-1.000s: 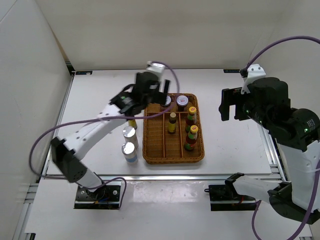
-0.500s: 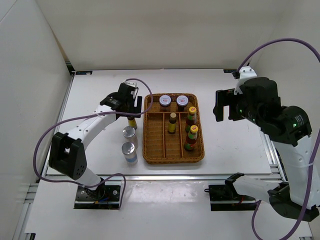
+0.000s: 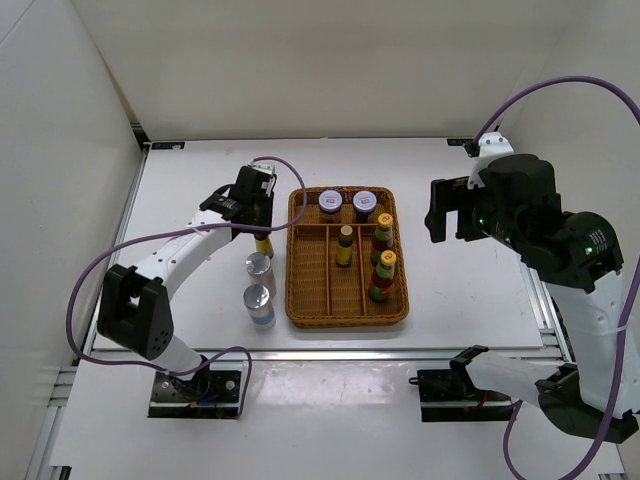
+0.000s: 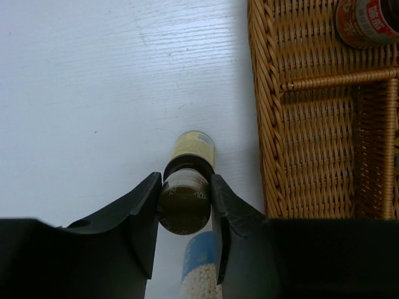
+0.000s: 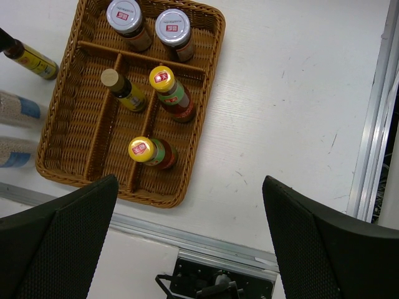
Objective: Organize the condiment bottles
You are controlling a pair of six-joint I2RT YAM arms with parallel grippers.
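Note:
I will lift my left gripper over the tray's rim next, then lower it into the near part of the tray's middle lane and let go of the yellow-labelled bottle's cap, as that lane holds the other dark bottle.
My left gripper (image 4: 185, 198) is shut on the cap of a small dark yellow-labelled bottle (image 4: 193, 148), which stands on the table just left of the wicker tray (image 3: 347, 319). Two silver-topped white cylinders (image 3: 259, 266) (image 3: 258, 303) stand right in front of it. Inside the tray are two purple-lidded jars (image 3: 330, 201) (image 3: 363, 203), another dark bottle (image 3: 344, 243) and two red yellow-capped sauce bottles (image 3: 383, 228) (image 3: 382, 272). High above the table, to the right of the tray, my right gripper (image 5: 190, 180) hangs open and holds nothing.
The tray's left lane (image 4: 318, 143) lies right beside the held bottle. A metal rail (image 5: 187, 240) runs along the table's near edge, and white walls close in the left, back and right sides.
The left arm swung from over the tray's back corner down to the bottle left of it, then its jaws shut on the cap. The right arm shifted slightly left.

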